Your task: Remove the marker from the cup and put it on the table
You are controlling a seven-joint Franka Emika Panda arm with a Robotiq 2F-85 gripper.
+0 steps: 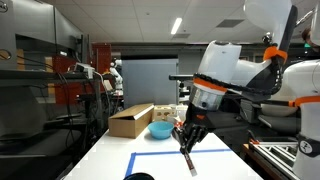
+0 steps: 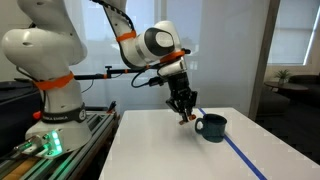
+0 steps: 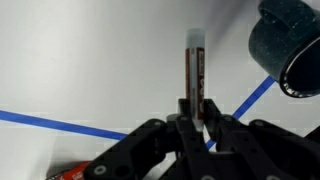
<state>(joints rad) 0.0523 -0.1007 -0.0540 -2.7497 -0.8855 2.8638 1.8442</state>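
Note:
The marker goes down onto the white table [image 1: 192,172] [image 3: 195,55] beside the dark cup next, carried by my gripper before it opens.
My gripper [image 1: 186,140] is shut on the marker [image 1: 190,160], a slender white and red pen that hangs from the jaws just above the white table [image 1: 110,150]. In the wrist view the marker [image 3: 195,65] sticks out straight from between the fingers [image 3: 195,110], over bare tabletop [image 3: 80,60]. The dark cup [image 3: 285,45] stands apart at the upper right. In an exterior view the gripper [image 2: 181,110] holds the marker [image 2: 183,118] just beside the cup [image 2: 212,127] on the table [image 2: 160,150]. The cup's black rim [image 1: 140,177] shows at the bottom edge.
Blue tape [image 1: 160,155] outlines a rectangle on the table, also seen in the wrist view [image 3: 60,125]. A light blue bowl [image 1: 160,130] and a cardboard box [image 1: 130,120] stand at the far end. A red-orange object [image 3: 75,172] lies at the wrist view's bottom left.

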